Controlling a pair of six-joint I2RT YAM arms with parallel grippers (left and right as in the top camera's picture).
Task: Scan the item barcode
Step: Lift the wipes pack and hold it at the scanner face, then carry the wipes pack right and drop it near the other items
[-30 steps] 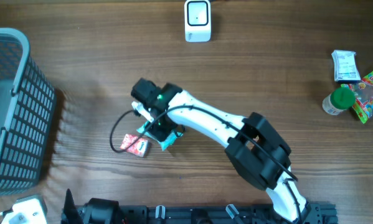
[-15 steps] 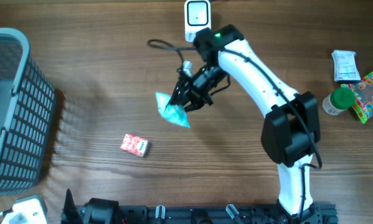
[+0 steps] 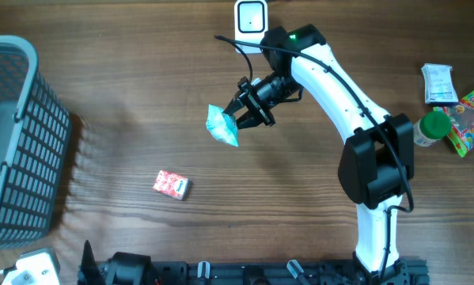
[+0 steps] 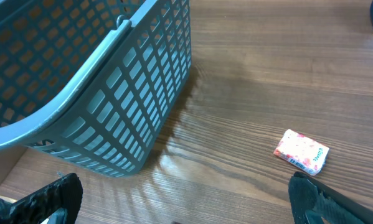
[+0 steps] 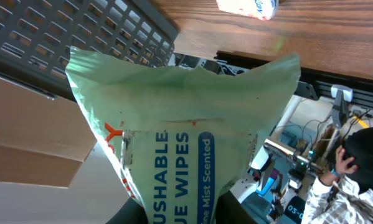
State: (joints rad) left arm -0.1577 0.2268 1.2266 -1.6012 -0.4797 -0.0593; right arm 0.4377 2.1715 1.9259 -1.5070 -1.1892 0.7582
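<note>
My right gripper next carries the pack outward to the scanner it's short of, then across and down, releasing it on wood by the white packet.
The item is a teal pack of flushable wipes (image 3: 222, 125), hanging in the air below and to the left of the white scanner (image 3: 251, 26). My right gripper (image 3: 243, 113) is shut on its right end. In the right wrist view the pack (image 5: 180, 124) fills the frame, printed side to the camera, with the right gripper (image 5: 177, 214) clamped on its lower end. No barcode shows in any view. My left gripper (image 4: 186, 208) stands wide open high over the table, its dark fingertips (image 4: 55, 196) at the frame's bottom corners, nothing between them.
A small red-and-white packet (image 3: 172, 184) (image 4: 302, 151) lies on the wood. A grey slatted basket (image 3: 15, 142) (image 4: 80, 74) stands at the left edge. At the far right are a green-capped bottle (image 3: 430, 127), a colourful bag (image 3: 470, 119) and a white packet (image 3: 438, 83).
My right arm has lifted the wipes pack from beside the red packet and carried it up and right, close to the scanner. The left gripper has stayed open.
</note>
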